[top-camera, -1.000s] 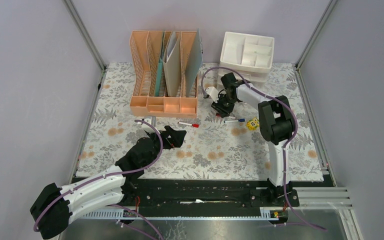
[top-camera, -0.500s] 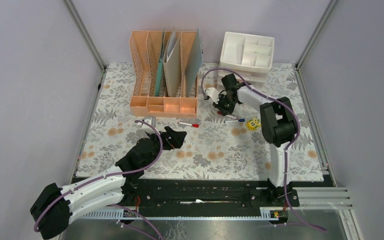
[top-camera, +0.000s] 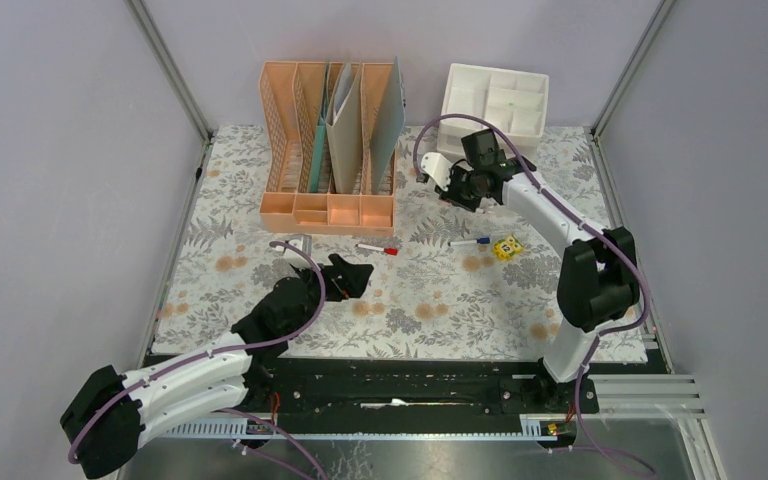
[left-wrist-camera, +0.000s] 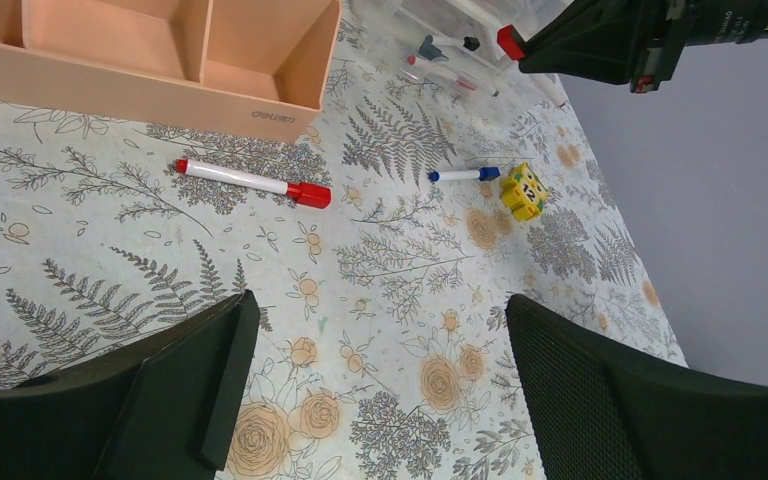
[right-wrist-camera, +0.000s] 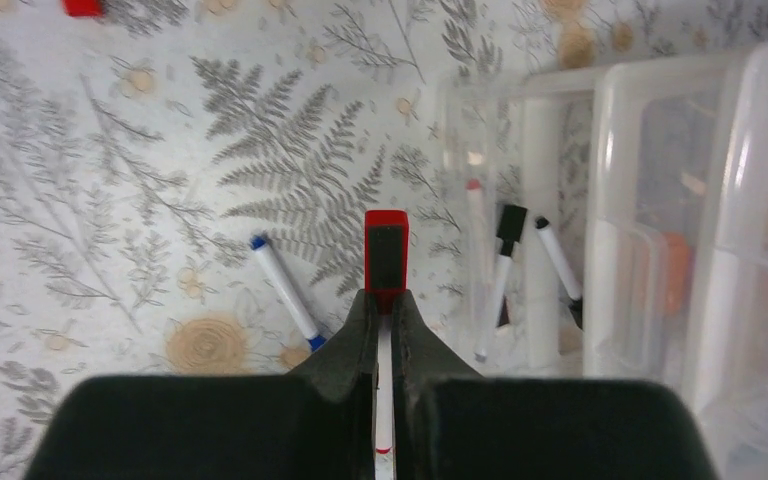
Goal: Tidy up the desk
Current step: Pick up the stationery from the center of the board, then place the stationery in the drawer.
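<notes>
The clear open drawer lies outward of my right gripper and already holds markers, so the gripper will next move over it and release the white marker.
The desk (top-camera: pixel 440 300) is covered in fern-print cloth. My right gripper (top-camera: pixel 463 190) is shut on a white marker with a red cap (right-wrist-camera: pixel 385 250) and holds it above the desk, in front of a clear open drawer (right-wrist-camera: pixel 535 130). That drawer holds a few markers, one black-capped (right-wrist-camera: pixel 505 262). A blue-capped marker (top-camera: pixel 470 241) and a yellow cube (top-camera: pixel 505 247) lie on the desk near it. A second red-capped marker (top-camera: pixel 376 248) lies in front of the peach rack. My left gripper (top-camera: pixel 348 276) is open and empty, low over the desk (left-wrist-camera: pixel 380 390).
The peach file rack (top-camera: pixel 328 130) with folders stands at the back left of centre, its front trays (left-wrist-camera: pixel 160 60) near the left gripper. The white drawer unit (top-camera: pixel 495 105) stands at the back right. Metal frame posts rise at the back corners.
My right gripper has risen from the desk by the blue marker, with the red-capped marker in it. The left arm has not moved.
</notes>
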Motion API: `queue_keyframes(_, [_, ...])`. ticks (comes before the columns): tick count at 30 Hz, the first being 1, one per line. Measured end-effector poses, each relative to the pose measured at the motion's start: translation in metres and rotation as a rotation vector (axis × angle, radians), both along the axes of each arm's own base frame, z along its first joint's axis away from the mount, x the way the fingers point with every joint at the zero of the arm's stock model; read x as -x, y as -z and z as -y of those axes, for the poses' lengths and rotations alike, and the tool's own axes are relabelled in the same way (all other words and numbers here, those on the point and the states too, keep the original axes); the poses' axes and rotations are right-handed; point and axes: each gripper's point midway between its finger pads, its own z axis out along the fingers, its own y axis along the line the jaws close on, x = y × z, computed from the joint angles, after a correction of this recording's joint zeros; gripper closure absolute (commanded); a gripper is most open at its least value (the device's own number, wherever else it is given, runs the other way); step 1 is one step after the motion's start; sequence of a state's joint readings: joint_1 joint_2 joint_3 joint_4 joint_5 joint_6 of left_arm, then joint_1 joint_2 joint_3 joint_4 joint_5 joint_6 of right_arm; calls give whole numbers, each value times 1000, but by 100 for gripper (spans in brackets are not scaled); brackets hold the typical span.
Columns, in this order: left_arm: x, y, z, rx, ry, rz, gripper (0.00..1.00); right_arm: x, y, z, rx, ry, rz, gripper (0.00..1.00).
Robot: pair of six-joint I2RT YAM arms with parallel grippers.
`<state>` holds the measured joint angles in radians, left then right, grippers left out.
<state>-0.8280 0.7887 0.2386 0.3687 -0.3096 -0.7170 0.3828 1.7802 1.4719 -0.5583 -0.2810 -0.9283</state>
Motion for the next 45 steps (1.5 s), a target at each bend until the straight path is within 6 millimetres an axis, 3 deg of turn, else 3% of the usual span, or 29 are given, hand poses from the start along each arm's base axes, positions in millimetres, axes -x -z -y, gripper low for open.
queue_keyframes(12, [-2, 1, 0, 14, -8, -9, 1, -57, -15, 41, 220, 140, 271, 100])
queue_keyframes(19, [-1, 3, -4, 19, -16, -6, 1, -84, 12, 50, 304, 154, 314, 99])
queue_keyframes(23, [-1, 1, -5, 24, -21, -3, 1, -95, 27, 53, 352, 151, 334, 85])
queue_keyframes(28, [-2, 1, -6, 28, -23, -6, 1, -107, 38, 59, 399, 157, 359, 52])
queue_keyframes(30, [-2, 1, -6, 30, -24, -6, 1, -109, 41, 62, 411, 166, 364, 46])
queue_keyframes(38, [-2, 0, -4, 53, -18, -16, 1, -100, 46, 61, 365, 195, 314, 40])
queue_keyframes(41, [-3, 2, -3, 71, -24, -34, 1, -82, 39, 50, 262, 208, 242, 38])
queue_keyframes(45, [-3, 7, 0, 82, -26, -63, 1, -40, 7, 25, 46, 197, 121, 36])
